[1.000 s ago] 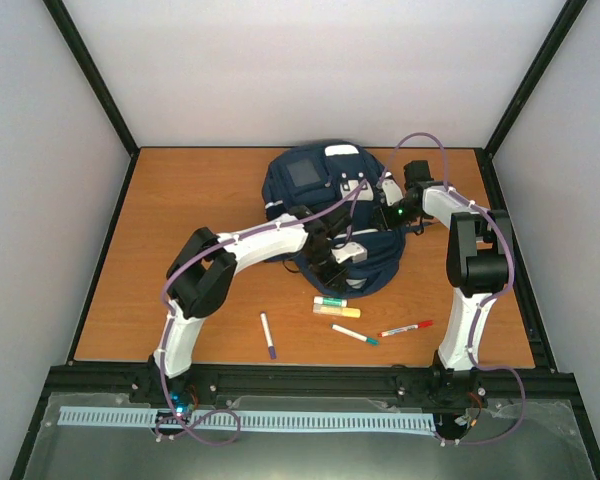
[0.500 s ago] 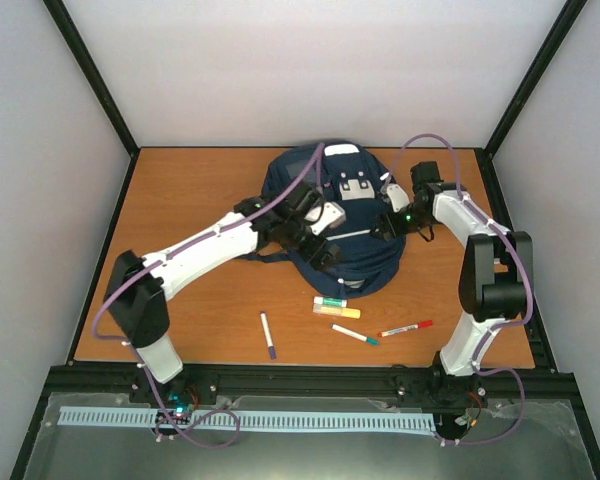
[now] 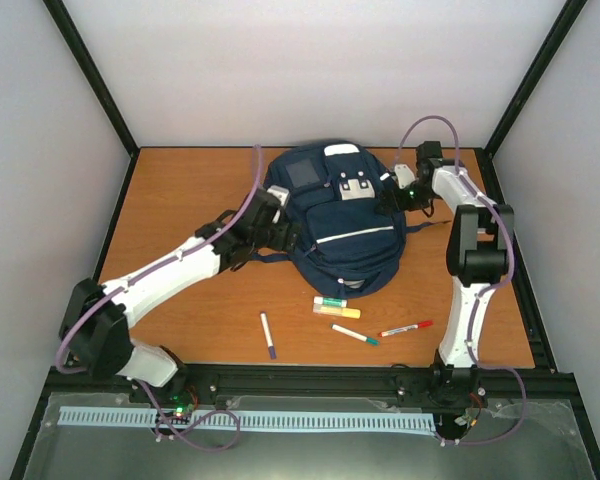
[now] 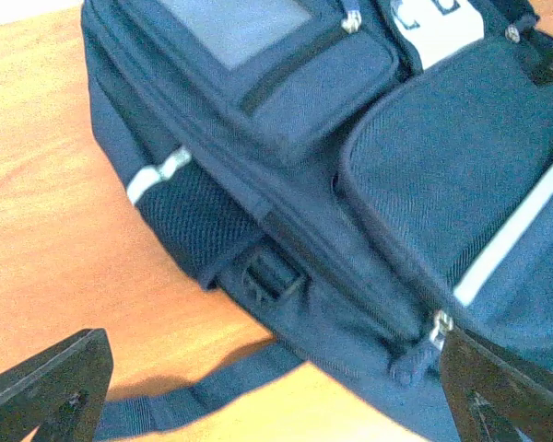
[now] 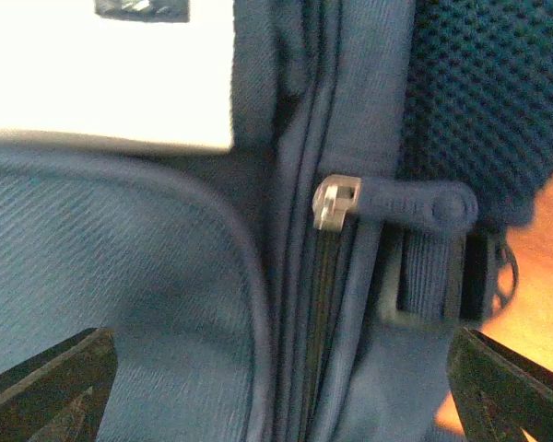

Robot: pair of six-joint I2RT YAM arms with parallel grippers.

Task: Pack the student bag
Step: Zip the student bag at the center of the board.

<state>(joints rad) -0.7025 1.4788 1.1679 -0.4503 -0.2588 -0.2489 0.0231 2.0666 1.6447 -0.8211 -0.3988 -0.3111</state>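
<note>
The right gripper moves back and left in the top view next, onto the zip pull at the bag's near end [image 3: 343, 282], since it lies nearer my base.
The student bag [image 3: 345, 225], navy blue with a white stripe and white label patches, lies flat on the wooden table [image 3: 180, 200]. My left gripper [image 3: 280, 236] sits at its left side, open, with the bag's side [image 4: 350, 184] and a loose dark strap [image 4: 194, 398] ahead of the left gripper [image 4: 276, 410]. My right gripper [image 3: 390, 196] hovers at the bag's far right edge. In the right wrist view the right gripper [image 5: 276, 410] is open above a closed zip, whose metal slider [image 5: 336, 201] and rubber pull tab lie just ahead.
On the table in front of the bag lie a purple marker [image 3: 267, 335], a yellow highlighter with a white-capped, green-labelled stick [image 3: 337, 306], a teal-tipped pen [image 3: 355, 335] and a red pen [image 3: 407, 327]. Black frame posts and white walls surround the table.
My left arm pulled back from over the bag's middle to its left side and opened. My right gripper shifted toward the bag's far right corner and opened wide.
</note>
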